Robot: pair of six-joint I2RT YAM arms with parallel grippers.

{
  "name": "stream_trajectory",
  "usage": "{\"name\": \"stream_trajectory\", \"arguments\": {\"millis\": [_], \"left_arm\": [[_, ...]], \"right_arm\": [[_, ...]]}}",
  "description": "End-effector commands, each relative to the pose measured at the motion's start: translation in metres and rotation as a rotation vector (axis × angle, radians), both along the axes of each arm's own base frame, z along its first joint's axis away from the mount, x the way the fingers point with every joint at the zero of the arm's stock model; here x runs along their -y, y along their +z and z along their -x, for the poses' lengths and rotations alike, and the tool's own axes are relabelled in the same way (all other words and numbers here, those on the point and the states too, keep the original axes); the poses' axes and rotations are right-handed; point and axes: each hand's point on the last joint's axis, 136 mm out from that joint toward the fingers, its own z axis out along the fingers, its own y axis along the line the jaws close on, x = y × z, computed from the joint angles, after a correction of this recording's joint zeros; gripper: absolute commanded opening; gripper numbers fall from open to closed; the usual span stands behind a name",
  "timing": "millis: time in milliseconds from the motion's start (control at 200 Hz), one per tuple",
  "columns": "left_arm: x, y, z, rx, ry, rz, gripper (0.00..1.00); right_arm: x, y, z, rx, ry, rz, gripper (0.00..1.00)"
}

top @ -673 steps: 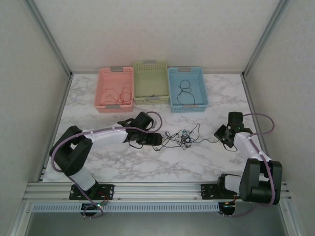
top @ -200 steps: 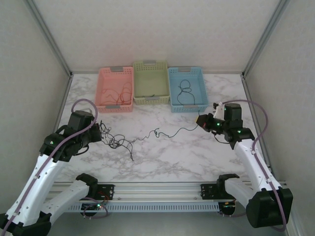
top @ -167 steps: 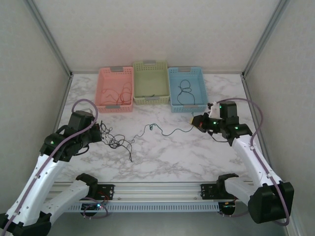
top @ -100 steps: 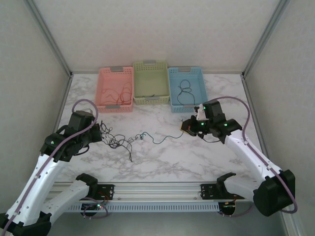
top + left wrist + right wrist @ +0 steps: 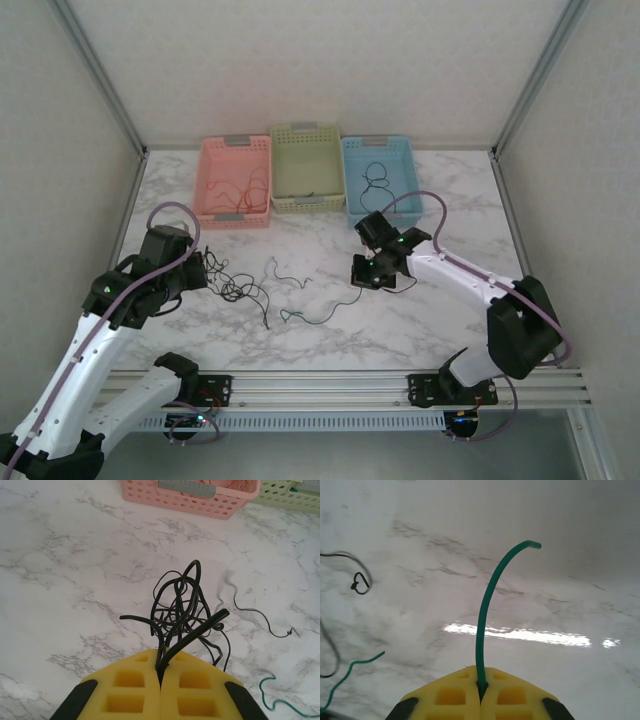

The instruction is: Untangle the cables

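Note:
I will lift the green cable with my right gripper next, carry it outward and release it inside the green basket (image 5: 308,166). The basket stands outward of the gripper and has the same color as the cable.
A black tangle of cables (image 5: 232,287) hangs from my left gripper (image 5: 197,270) at the left of the table. In the left wrist view that gripper (image 5: 161,667) is shut on several black strands (image 5: 182,600). My right gripper (image 5: 366,272) is near the table's middle, shut on one end of a green cable (image 5: 318,316) that trails slack to the left across the marble. The right wrist view has the green cable (image 5: 487,605) rising from between the shut pads of the gripper (image 5: 481,684). A thin dark cable (image 5: 283,271) lies loose between the tangle and the green one.
Three baskets stand in a row at the back: pink (image 5: 232,218) with red-orange cables (image 5: 247,186), green (image 5: 308,203), blue (image 5: 386,221) with a black cable (image 5: 376,186). Metal frame rails bound the table at both sides and in front.
My right gripper has swept from the right side toward the centre with the green cable's end. The green cable is now separate from the black tangle and lies slack. The left arm has risen and moved to the left.

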Motion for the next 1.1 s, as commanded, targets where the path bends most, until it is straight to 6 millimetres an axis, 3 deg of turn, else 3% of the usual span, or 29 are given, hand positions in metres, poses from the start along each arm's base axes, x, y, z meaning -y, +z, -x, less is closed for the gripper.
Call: {"name": "stream_trajectory", "arguments": {"millis": [0,140,270,385,501,581,686,796,931,1096], "left_arm": [[0.002,0.001,-0.003,0.015,-0.009,0.014,0.0],[0.003,0.001,-0.003,0.012,-0.011,0.014,0.0],[0.002,0.0,-0.003,0.011,-0.01,0.013,0.0],[0.003,0.0,-0.003,0.011,-0.012,0.017,0.0],[0.004,0.0,-0.003,0.012,-0.015,0.02,0.0],[0.003,-0.001,-0.003,0.01,-0.011,0.017,0.0],[0.003,0.0,-0.003,0.016,-0.009,0.018,0.0],[0.003,0.0,-0.003,0.017,-0.01,0.018,0.0],[0.003,-0.001,-0.003,0.016,-0.01,0.018,0.0],[0.003,-0.001,-0.003,0.019,-0.007,0.02,0.0]], "right_arm": [[-0.005,0.001,0.0,0.022,0.058,0.003,0.0],[-0.035,0.019,0.006,0.019,0.126,-0.176,0.0],[-0.035,0.038,-0.004,0.084,0.125,-0.185,0.0],[-0.034,0.074,-0.025,0.207,0.093,-0.18,0.0],[-0.024,0.117,-0.062,0.377,0.015,-0.126,0.0],[-0.004,0.145,-0.092,0.509,-0.079,-0.001,0.0],[0.021,0.176,-0.126,0.653,-0.175,0.169,0.0],[0.031,0.204,-0.161,0.809,-0.246,0.266,0.0],[0.029,0.217,-0.206,0.889,-0.318,0.298,0.0],[0.016,0.204,-0.255,0.911,-0.378,0.313,0.0]]}}
